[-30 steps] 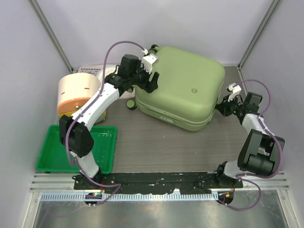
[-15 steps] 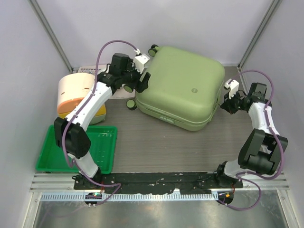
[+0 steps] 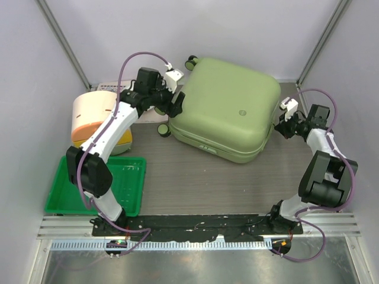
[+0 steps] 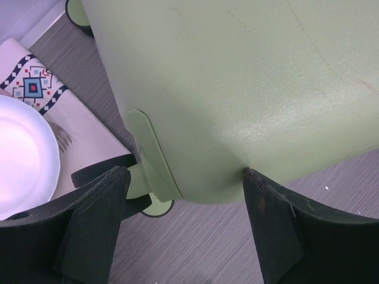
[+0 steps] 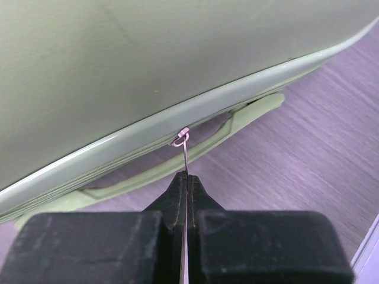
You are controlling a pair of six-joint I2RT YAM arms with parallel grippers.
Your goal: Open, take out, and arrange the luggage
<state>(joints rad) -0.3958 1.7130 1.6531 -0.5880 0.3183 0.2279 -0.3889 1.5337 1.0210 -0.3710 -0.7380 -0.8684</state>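
My right gripper needs to slide the zipper pull (image 5: pixel 184 154) outward along the side of the suitcase toward its far corner, because the zip line runs that way.
The luggage (image 3: pixel 225 106) is a large pale green hard-shell suitcase lying flat and closed at the back of the table. My left gripper (image 3: pixel 172 102) is open at the suitcase's left corner, one finger (image 4: pixel 95 207) beside a wheel bracket, the other (image 4: pixel 272 219) touching the shell (image 4: pixel 249 83). My right gripper (image 3: pixel 283 127) is at the suitcase's right side. Its fingertips (image 5: pixel 177 186) are shut on the thin metal zipper pull (image 5: pixel 184 154), which hangs from the zip line above the side handle (image 5: pixel 237 121).
A cream-and-orange round container (image 3: pixel 95 115) stands at the left. A flat bright green tray (image 3: pixel 98 186) lies in front of it. A patterned mat (image 4: pixel 35 89) with a white plate (image 4: pixel 23 154) lies behind the container. Walls enclose the table.
My left gripper has drawn back left from over the suitcase top to its left corner. My right gripper has shifted slightly up along the suitcase's right side.
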